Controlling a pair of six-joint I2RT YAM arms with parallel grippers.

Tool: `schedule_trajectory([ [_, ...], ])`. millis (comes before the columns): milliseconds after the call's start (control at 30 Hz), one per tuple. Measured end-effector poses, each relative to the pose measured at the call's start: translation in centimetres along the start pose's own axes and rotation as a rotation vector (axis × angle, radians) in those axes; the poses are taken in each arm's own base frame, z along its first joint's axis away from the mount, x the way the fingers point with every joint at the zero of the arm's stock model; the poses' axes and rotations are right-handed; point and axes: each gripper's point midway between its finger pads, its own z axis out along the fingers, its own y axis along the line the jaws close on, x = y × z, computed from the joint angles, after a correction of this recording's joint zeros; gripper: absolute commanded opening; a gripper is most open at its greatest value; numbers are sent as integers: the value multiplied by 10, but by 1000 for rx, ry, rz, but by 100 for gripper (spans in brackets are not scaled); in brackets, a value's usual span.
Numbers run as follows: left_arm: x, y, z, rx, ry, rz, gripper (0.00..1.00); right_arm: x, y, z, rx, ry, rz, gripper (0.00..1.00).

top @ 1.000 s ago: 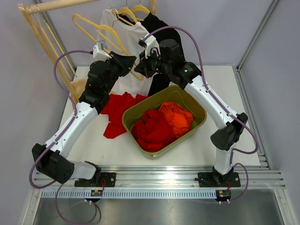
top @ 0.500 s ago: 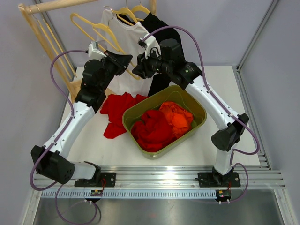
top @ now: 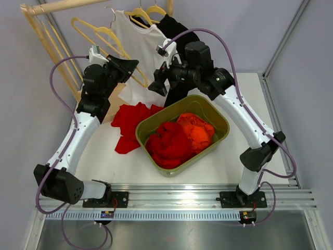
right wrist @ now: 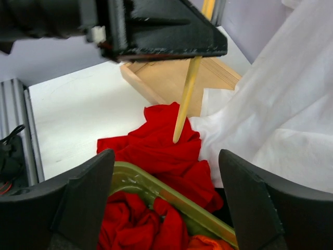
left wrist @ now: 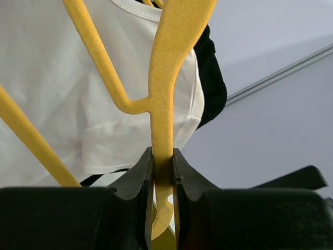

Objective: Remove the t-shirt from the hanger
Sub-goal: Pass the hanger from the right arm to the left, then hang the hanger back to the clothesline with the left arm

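The hanger is bare. My left gripper will first raise it outward and to the left in the top view to get its hook onto the rack's bar (top: pixel 77 4).
A bare yellow hanger (top: pixel 104 31) is pinched in my left gripper (top: pixel 131 64), up in front of the rack; in the left wrist view the jaws (left wrist: pixel 162 161) are shut on the hanger's stem (left wrist: pixel 161 104). A red t-shirt (top: pixel 132 119) lies crumpled on the table below, off the hanger. My right gripper (top: pixel 158 83) hovers beside the hanger's lower end with nothing in it. In the right wrist view its fingers (right wrist: pixel 88 192) stand wide apart over the red t-shirt (right wrist: pixel 156 140), with the hanger's tip (right wrist: pixel 184 104) in front.
A white t-shirt (top: pixel 138 52) and a black garment (top: pixel 177 31) hang on other yellow hangers on the wooden rack (top: pixel 47 41) at the back left. An olive bin (top: pixel 225 125) holding red and orange clothes (top: pixel 177 138) sits mid-table under the right arm.
My right gripper has opened and drawn back to the right. My left gripper has carried the hanger to the left. The red t-shirt has stayed on the table.
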Motion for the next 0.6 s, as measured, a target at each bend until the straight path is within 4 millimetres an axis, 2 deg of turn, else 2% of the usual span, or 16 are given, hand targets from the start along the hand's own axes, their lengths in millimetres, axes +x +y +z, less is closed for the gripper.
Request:
schedule_trajectory([
  [133, -8, 6, 1, -10, 1, -14, 6, -7, 2, -19, -30, -9, -47, 91],
  [300, -20, 4, 3, 1, -9, -20, 6, -15, -10, -40, -23, -33, -61, 91],
  [433, -32, 1, 4, 14, -18, -31, 6, -9, -15, -48, -23, -26, -47, 91],
  [600, -51, 3, 8, 17, -40, -60, 6, 11, -17, -51, -39, 8, -14, 92],
])
